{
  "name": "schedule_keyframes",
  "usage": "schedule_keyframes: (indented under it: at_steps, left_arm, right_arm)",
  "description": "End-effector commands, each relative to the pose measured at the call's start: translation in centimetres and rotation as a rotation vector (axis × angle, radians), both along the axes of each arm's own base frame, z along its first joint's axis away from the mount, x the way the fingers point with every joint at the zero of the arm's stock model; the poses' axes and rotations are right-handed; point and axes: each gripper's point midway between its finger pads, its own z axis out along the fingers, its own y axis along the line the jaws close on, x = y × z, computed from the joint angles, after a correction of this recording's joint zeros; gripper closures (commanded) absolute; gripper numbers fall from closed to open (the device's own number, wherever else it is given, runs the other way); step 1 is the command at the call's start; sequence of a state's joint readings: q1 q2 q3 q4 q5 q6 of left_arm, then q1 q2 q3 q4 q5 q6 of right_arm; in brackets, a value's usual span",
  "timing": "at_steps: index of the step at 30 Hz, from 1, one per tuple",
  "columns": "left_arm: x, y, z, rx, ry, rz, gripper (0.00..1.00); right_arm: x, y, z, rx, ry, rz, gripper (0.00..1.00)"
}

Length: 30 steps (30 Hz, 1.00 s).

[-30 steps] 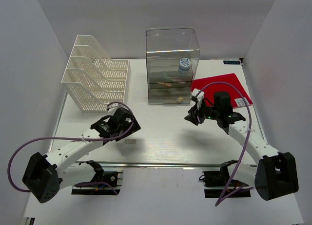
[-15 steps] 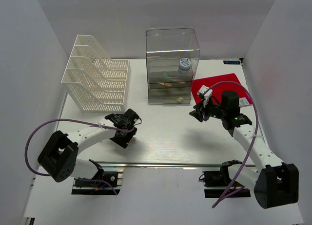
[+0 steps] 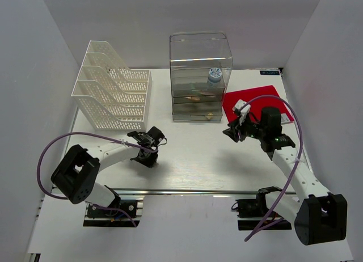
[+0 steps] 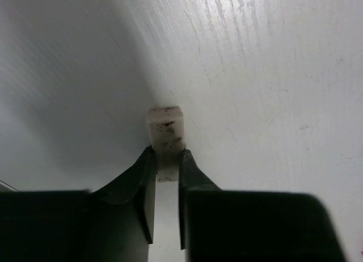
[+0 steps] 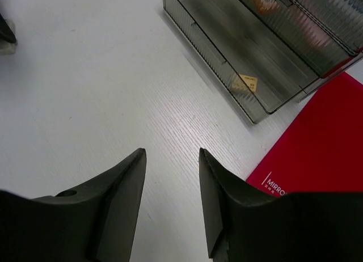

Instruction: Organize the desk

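Note:
There is room beside the small yellow item. My left gripper should next lift the eraser and carry it outward over the drawer box's front tray (image 3: 194, 112) to release it there.
The desk (image 3: 193, 154) is a wide white tabletop. My left gripper (image 3: 149, 159) is down on it at the front left. In the left wrist view that gripper (image 4: 167, 154) is shut on a small white eraser (image 4: 165, 129) with dark specks, one finger pressing each side while the block rests on the desk. My right gripper (image 3: 229, 131) hovers at the right of the middle. It stands open in the right wrist view (image 5: 172, 154), with only bare desk (image 5: 85, 92) between its fingers.
A white mesh file rack (image 3: 110, 92) stands at the back left. A clear plastic drawer box (image 3: 199, 75) at the back middle holds a blue-capped bottle (image 3: 214, 75) and a small yellow item (image 5: 248, 82). A red booklet (image 3: 255, 100) lies to its right.
My left arm has swung down and forward onto the small white eraser, and its jaws have closed on it. The right gripper has drifted slightly right and back, still open.

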<state>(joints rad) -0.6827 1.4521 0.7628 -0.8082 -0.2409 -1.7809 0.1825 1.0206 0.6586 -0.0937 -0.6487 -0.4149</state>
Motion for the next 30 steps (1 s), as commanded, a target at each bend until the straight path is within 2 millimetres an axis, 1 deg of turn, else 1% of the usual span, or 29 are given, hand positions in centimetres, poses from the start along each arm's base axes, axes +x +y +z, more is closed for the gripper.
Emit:
schedule_keyframes:
  at_steps: [1, 2, 3, 4, 5, 6, 8, 9, 10, 11, 12, 13, 14, 15, 16, 17, 18, 19, 20, 21, 22, 23, 24, 25, 26, 27, 28, 29, 30]
  left_arm:
    - [-0.3, 0.8, -0.4, 0.032, 0.002, 0.016, 0.85]
    - [-0.2, 0.6, -0.2, 0.034, -0.012, 0.002, 0.89]
    - [0.7, 0.2, 0.7, 0.037, -0.050, -0.050, 0.95]
    - [1.5, -0.4, 1.6, 0.021, -0.088, -0.096, 0.97]
    - [2.7, -1.7, 2.5, -0.017, -0.145, -0.162, 0.99]
    - [3.4, -3.1, 3.7, -0.028, -0.192, -0.322, 1.00]
    - [4.8, -5.1, 6.0, -0.066, -0.292, -0.481, 1.00]
    - [6.1, -7.2, 7.8, -0.111, -0.393, -0.580, 1.00]
    - [5.9, -9.1, 9.1, -0.135, -0.447, -0.813, 1.00]
    - [6.0, -10.5, 10.3, -0.166, -0.512, -0.944, 1.00]
    - [6.7, -12.6, 12.2, -0.168, -0.666, -1.158, 1.00]
    - [4.4, -15.2, 13.6, -0.309, -0.741, -1.359, 1.00]
    - [4.2, -16.4, 14.8, -0.332, -0.845, -1.476, 1.00]
    - [4.5, -17.5, 15.2, -0.291, -0.936, -1.598, 1.00]
    - [4.6, -17.8, 15.4, -0.270, -0.963, -1.670, 1.00]
    - [4.9, -18.4, 16.5, -0.228, -0.980, -1.746, 1.00]
    - [6.0, -18.4, 15.5, -0.118, -0.985, -1.861, 1.00]
    - [6.7, -18.5, 15.7, -0.050, -0.977, -1.891, 1.00]
    - [8.9, -18.1, 16.6, 0.105, -0.976, -1.911, 1.00]
    - [10.2, -18.0, 15.9, 0.229, -0.961, -1.980, 1.00]
    - [11.5, -17.6, 15.9, 0.316, -0.947, -1.982, 1.00]
    - [13.6, -17.2, 17.0, 0.442, -0.953, -1.945, 1.00]
    - [14.8, -17.0, 16.4, 0.530, -0.937, -1.972, 1.00]
    - [15.6, -16.9, 16.3, 0.581, -0.935, -1.972, 1.00]
    - [16.6, -17.2, 16.9, 0.638, -0.967, -1.964, 1.00]
    - [17.0, -17.4, 16.7, 0.696, -0.976, -2.021, 1.00]
    - [17.3, -17.7, 15.3, 0.718, -0.954, -2.079, 1.00]
    - [18.0, -17.9, 15.3, 0.769, -0.968, -2.093, 1.00]
    - [19.1, -17.5, 15.3, 0.848, -0.944, -2.081, 1.00]
  right_arm:
    - [0.2, 0.0, 1.0, 0.018, -0.043, 0.007, 0.52]
    - [0.3, -0.1, 1.2, 0.019, -0.050, 0.004, 0.52]
    - [0.2, -0.2, 1.1, 0.018, -0.049, 0.005, 0.52]
    - [0.2, -0.3, 1.2, 0.016, -0.056, 0.002, 0.52]
    - [0.3, -0.4, 1.4, 0.014, -0.066, 0.002, 0.52]
    - [0.3, -0.5, 1.5, 0.014, -0.074, 0.000, 0.52]
    - [0.8, -1.0, 1.6, 0.011, -0.085, -0.033, 0.52]
    - [0.9, -1.1, 1.7, 0.011, -0.088, -0.040, 0.52]
    - [1.1, -1.2, 1.8, 0.013, -0.093, -0.054, 0.52]
    - [1.3, -1.6, 1.7, 0.008, -0.093, -0.073, 0.53]
    - [1.4, -1.7, 1.8, 0.005, -0.097, -0.080, 0.53]
    - [1.6, -1.9, 1.7, 0.004, -0.097, -0.091, 0.53]
    - [1.6, -2.0, 1.8, 0.005, -0.098, -0.096, 0.53]
    - [1.7, -2.2, 1.8, 0.005, -0.097, -0.104, 0.53]
    - [1.8, -2.4, 1.8, 0.005, -0.100, -0.110, 0.53]
    - [1.8, -2.5, 1.8, 0.006, -0.101, -0.117, 0.53]
    - [2.0, -2.8, 1.9, 0.005, -0.105, -0.126, 0.53]
    - [1.9, -2.9, 1.9, 0.005, -0.104, -0.130, 0.53]
    - [1.9, -2.9, 1.9, 0.006, -0.106, -0.130, 0.53]
    - [1.9, -3.1, 1.8, 0.006, -0.105, -0.138, 0.53]
    - [1.9, -3.2, 1.8, 0.005, -0.105, -0.141, 0.53]
    - [2.0, -3.2, 1.8, 0.006, -0.105, -0.142, 0.54]
    - [2.0, -3.4, 1.9, 0.006, -0.106, -0.148, 0.54]
    - [2.0, -3.5, 1.8, 0.005, -0.105, -0.152, 0.54]
    - [2.0, -3.6, 1.7, 0.005, -0.102, -0.156, 0.54]
    - [2.1, -3.8, 1.8, 0.005, -0.107, -0.162, 0.54]
    - [2.1, -3.9, 1.9, 0.005, -0.108, -0.169, 0.54]
    - [2.0, -3.9, 1.8, 0.005, -0.106, -0.167, 0.54]
    - [2.3, -3.9, 2.4, 0.010, -0.139, -0.167, 0.54]
